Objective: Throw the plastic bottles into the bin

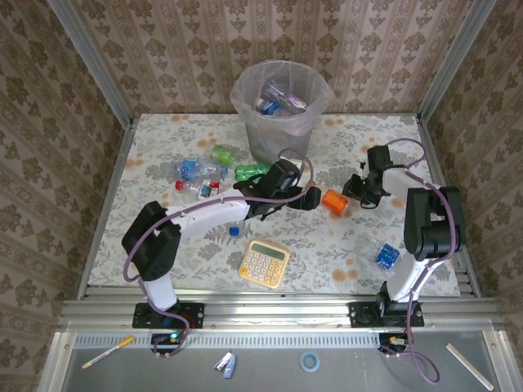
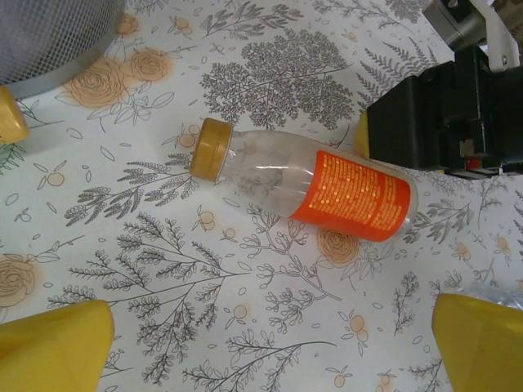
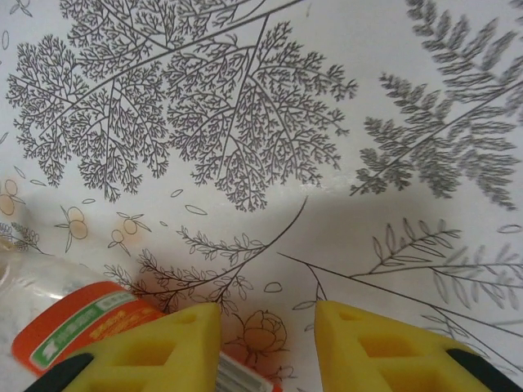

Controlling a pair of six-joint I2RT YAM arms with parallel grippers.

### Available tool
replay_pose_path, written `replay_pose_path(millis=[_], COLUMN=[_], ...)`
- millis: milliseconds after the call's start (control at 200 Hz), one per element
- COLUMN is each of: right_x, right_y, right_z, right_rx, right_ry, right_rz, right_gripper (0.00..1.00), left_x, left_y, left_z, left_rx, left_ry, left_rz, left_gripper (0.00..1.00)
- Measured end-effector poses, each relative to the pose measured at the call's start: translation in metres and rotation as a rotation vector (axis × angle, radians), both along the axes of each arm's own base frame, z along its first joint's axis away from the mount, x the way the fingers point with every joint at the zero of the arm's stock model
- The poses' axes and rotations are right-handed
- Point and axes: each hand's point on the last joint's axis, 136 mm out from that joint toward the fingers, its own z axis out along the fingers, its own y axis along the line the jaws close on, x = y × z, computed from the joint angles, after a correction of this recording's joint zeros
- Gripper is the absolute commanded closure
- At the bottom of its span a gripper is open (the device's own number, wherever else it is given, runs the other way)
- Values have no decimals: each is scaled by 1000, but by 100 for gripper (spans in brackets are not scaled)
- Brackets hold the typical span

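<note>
I should lower my wide-open left gripper until its fingers are on both sides of the orange label, because the clear bottle lies on its side below that gripper.
A clear bottle with an orange label (image 2: pixel 310 184) and a yellow cap lies on its side on the flowered cloth, in the top view (image 1: pixel 335 201) between the two arms. My left gripper (image 2: pixel 274 327) hangs over it, open wide, yellow fingertips (image 2: pixel 49 347) far apart and holding nothing. My right gripper (image 3: pixel 265 314) is at the bottle's base end. Its left finger lies over the bottle (image 3: pixel 78 322) and cloth shows between the tips, so I cannot tell if it grips. The bin (image 1: pixel 278 102) stands at the back with bottles inside. More bottles (image 1: pixel 196 171) lie left of it.
A yellow calculator (image 1: pixel 265 263) lies near the front, a blue cap (image 1: pixel 234 231) beside it. A blue-labelled bottle (image 1: pixel 386 255) lies by the right arm's base. Two green bottles (image 1: pixel 252 171) lie in front of the bin. Walls close the table on three sides.
</note>
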Motion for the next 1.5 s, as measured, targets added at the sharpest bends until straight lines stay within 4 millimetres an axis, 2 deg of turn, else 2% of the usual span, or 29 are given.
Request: replay_pose_path(millis=[225, 365, 510, 605, 745, 825, 925, 975, 1065, 1195, 1350, 1500], right_x=[-1, -20, -44, -48, -40, -41, -46, -48, -52, -55, -60, -68], right_y=[32, 58, 79, 71, 38, 26, 25, 25, 25, 25, 25, 28], right_z=[3, -1, -1, 13, 53, 77, 103, 113, 122, 125, 131, 152], right_rx=[89, 166, 213, 208, 152, 123, 114, 112, 108, 107, 101, 103], right_ry=[-26, 7, 32, 10, -104, -169, -231, -254, -276, -275, -293, -376], right_rz=[78, 143, 196, 171, 87, 56, 59, 62, 63, 63, 74, 99], right_gripper=[62, 62, 61, 60, 56, 54, 54, 54, 54, 51, 37, 21], left_x=[12, 18, 22, 22, 25, 28, 27, 29, 30, 29, 28, 16], left_y=[4, 9, 13, 11, 3, 1, 13, 13, 15, 21, 24, 30], left_z=[-37, -60, -69, -68, -74, -90, -123, -121, -120, -123, -123, -118], left_rx=[45, 71, 76, 76, 114, 167, 276, 284, 308, 349, 363, 366], left_ry=[64, 113, 142, 148, 164, 176, 195, 185, 176, 168, 148, 136], left_rz=[43, 84, 115, 114, 102, 91, 82, 75, 65, 49, 36, 17], left_gripper=[0, 0, 1, 1, 5, 10, 17, 20, 28, 44, 56, 58])
